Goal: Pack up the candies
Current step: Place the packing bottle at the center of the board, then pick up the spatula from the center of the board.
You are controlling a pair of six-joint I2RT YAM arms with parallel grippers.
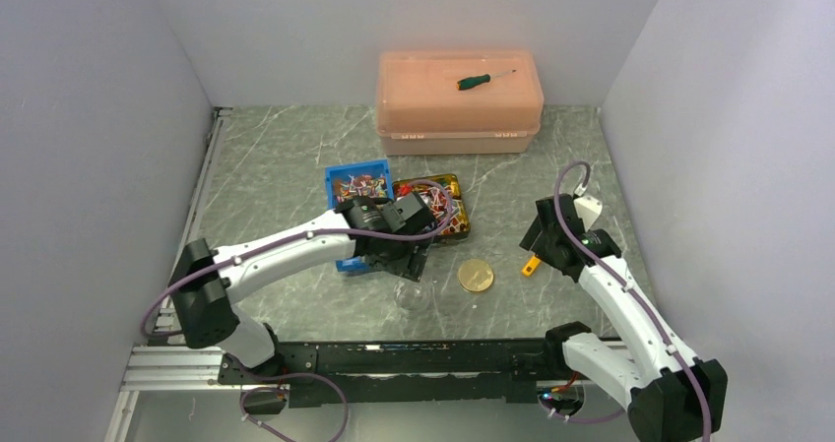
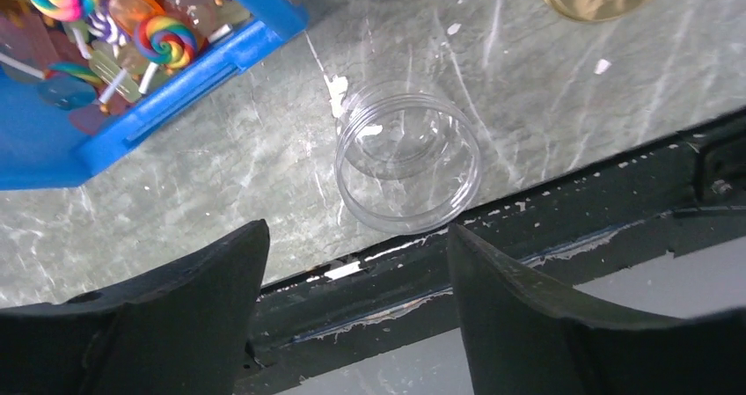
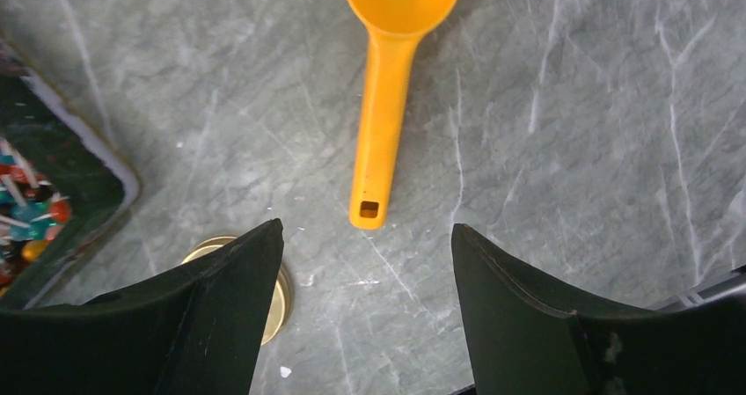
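Observation:
I should next lower my open right gripper outward over the orange scoop's handle near the bowl (image 3: pixel 388 69) and close it, because the handle lies clear below and outward of it.
The candies (image 1: pixel 360 184) fill a blue bin (image 2: pixel 189 76), where they show as swirled lollipops (image 2: pixel 164 40). More candies (image 3: pixel 26 215) lie in a dark tray (image 1: pixel 455 227) beside it. An empty clear jar (image 2: pixel 407 156) stands upright near the table's front edge, with its gold lid (image 1: pixel 476 276) lying flat to the right. My left gripper (image 2: pixel 356 237) hangs open above and just behind the jar with nothing between its fingers. My right gripper (image 3: pixel 365 232) is open above the bare table, just short of the handle end of an orange scoop (image 3: pixel 387 105).
A peach lidded box (image 1: pixel 459 117) stands at the back with a green-handled screwdriver (image 1: pixel 481 80) on top. The black front rail (image 2: pixel 563 210) runs just in front of the jar. Grey walls close in both sides.

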